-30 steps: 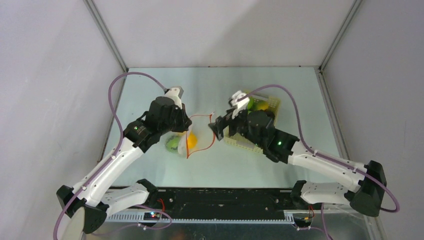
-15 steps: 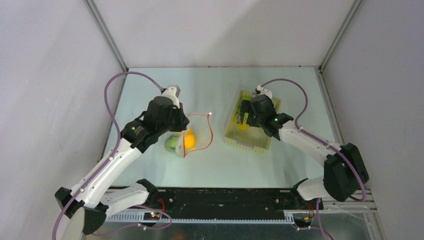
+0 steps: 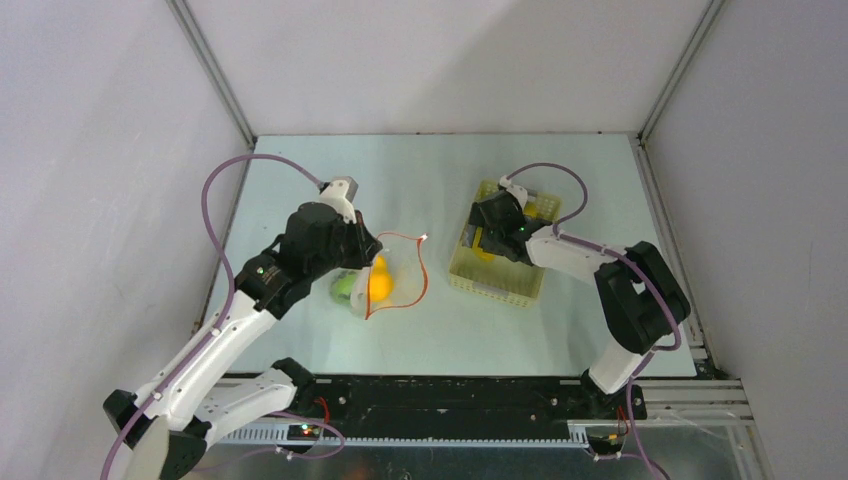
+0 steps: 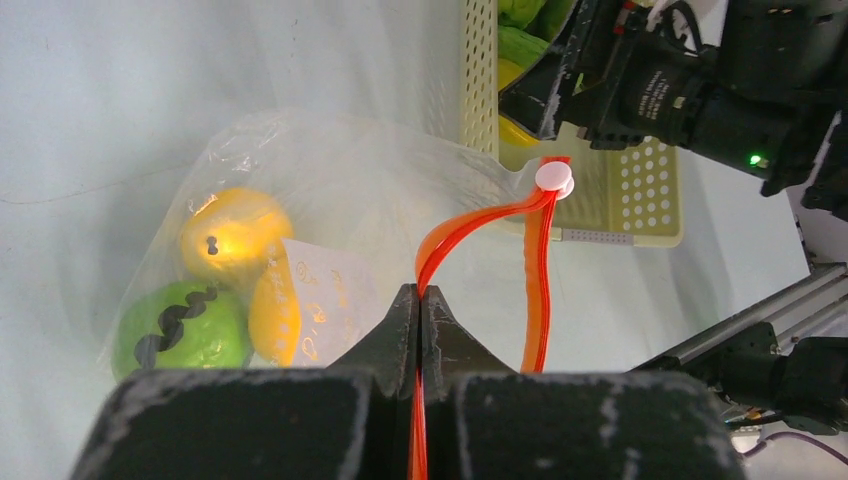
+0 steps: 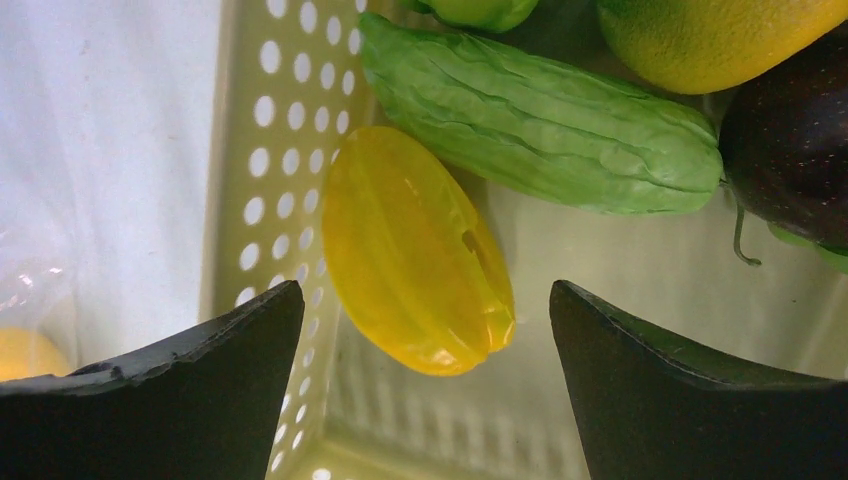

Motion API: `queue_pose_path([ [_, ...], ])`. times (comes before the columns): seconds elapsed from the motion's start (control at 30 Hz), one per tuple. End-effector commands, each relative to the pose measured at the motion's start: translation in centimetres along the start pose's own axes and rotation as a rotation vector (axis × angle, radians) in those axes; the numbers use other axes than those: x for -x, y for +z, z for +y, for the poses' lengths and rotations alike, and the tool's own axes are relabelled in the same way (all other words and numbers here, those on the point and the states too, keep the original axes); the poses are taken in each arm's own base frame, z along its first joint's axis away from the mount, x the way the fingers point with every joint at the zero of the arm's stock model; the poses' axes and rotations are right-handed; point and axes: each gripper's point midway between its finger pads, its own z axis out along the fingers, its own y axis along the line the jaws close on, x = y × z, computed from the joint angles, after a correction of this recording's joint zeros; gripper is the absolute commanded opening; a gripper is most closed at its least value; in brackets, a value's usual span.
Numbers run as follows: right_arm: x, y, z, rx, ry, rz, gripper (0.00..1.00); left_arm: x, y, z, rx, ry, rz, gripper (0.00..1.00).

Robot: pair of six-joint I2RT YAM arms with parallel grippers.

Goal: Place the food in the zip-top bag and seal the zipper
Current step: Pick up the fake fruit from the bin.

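Note:
The right gripper needs to go down to the yellow ribbed fruit below it and close across its near end point(image 3: 484, 253) point(image 5: 452, 342), which is between the open fingers.
The clear zip-top bag point(image 3: 392, 262) lies left of centre, its mouth held open. Inside it are a yellow fruit point(image 4: 235, 225), a green one point(image 4: 185, 325) and a second yellow piece point(image 4: 272, 315). My left gripper point(image 4: 420, 295) is shut on the red-orange zipper point(image 4: 470, 225), lifting one lip. The white slider point(image 4: 553, 177) sits at the strip's far end. My right gripper point(image 5: 425, 290) hangs open inside the basket point(image 5: 280, 160), its fingers either side of a yellow ribbed fruit point(image 5: 415, 260). A green bumpy gourd point(image 5: 540, 125), a dark purple piece point(image 5: 790, 150) and a yellow-orange fruit point(image 5: 700, 30) lie beyond.
The pale yellow lattice basket point(image 3: 500, 285) stands right of the bag, a short gap between them. Grey walls close in the table on three sides. The right arm's elbow point(image 3: 640, 290) is folded near the table's right side.
My right arm has swung from beside the bag's mouth back over the basket and dipped into it, still open. The left gripper has kept its hold on the zipper, barely shifting.

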Motion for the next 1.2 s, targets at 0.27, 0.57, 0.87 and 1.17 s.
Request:
queue_pose_path([
  [0.27, 0.1, 3.2, 1.3, -0.018, 0.046, -0.055, 0.91, 0.9, 0.3, -0.8, -0.028, 0.008, -0.027, 0.00],
  [0.57, -0.9, 3.0, 1.3, -0.046, 0.003, -0.054, 0.78, 0.9, 0.3, -0.9, -0.035, 0.008, -0.027, 0.00],
  [0.87, 0.0, 0.8, 1.8, -0.073, -0.054, -0.122, 0.39, 0.8, 0.2, -1.2, -0.051, 0.005, -0.021, 0.00],
  [1.17, 2.1, -2.7, -0.2, -0.164, -0.077, -0.188, 0.27, 0.5, 0.2, -1.7, -0.077, 0.000, -0.007, 0.00],
])
